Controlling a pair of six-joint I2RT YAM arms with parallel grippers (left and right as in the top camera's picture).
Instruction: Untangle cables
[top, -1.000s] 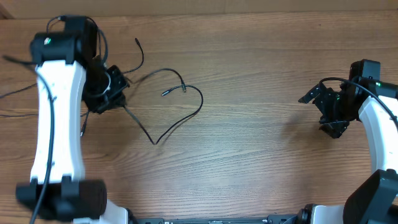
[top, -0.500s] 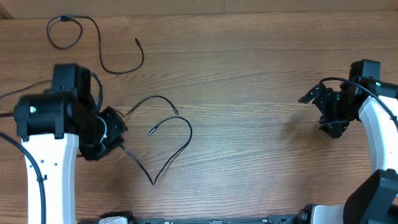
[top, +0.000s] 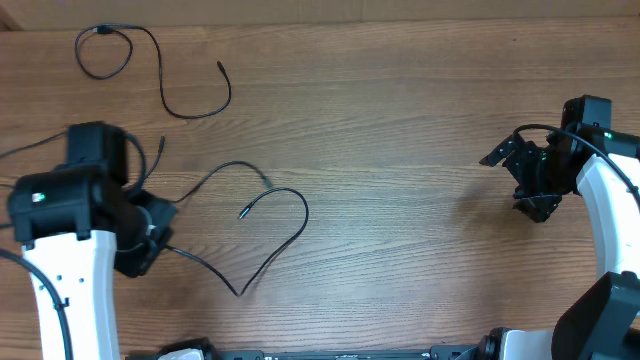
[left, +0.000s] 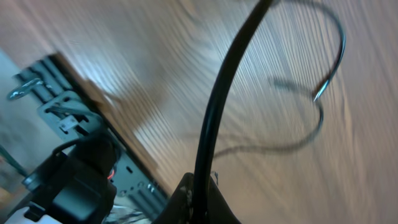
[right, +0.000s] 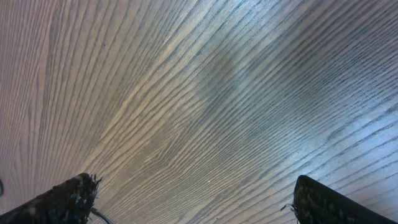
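I will next sweep my left gripper to the side part of the tabletop on its left in the overhead view and let go there, to pull out the cable's V-bend.
A thin black cable (top: 290, 240) lies looped on the wooden table, from my left gripper out to a V-bend near the front and a free plug end near the middle left. My left gripper (top: 150, 238) is shut on this cable at the left front; in the left wrist view the cable (left: 217, 112) rises from between the closed fingers (left: 200, 202). A second black cable (top: 165, 90) lies apart at the far left, with a small loop and an S-curve. My right gripper (top: 530, 185) is open and empty at the right side, fingers (right: 193, 199) wide above bare wood.
The table's front edge and a metal arm mount (left: 68, 118) show in the left wrist view. The left arm's own wiring trails off the left edge (top: 30, 150). Bare wood (top: 420, 200) lies between the two arms.
My left gripper has moved toward the front left, pulling the held cable away from the second cable, which now lies separate at the far left. The right arm has not moved.
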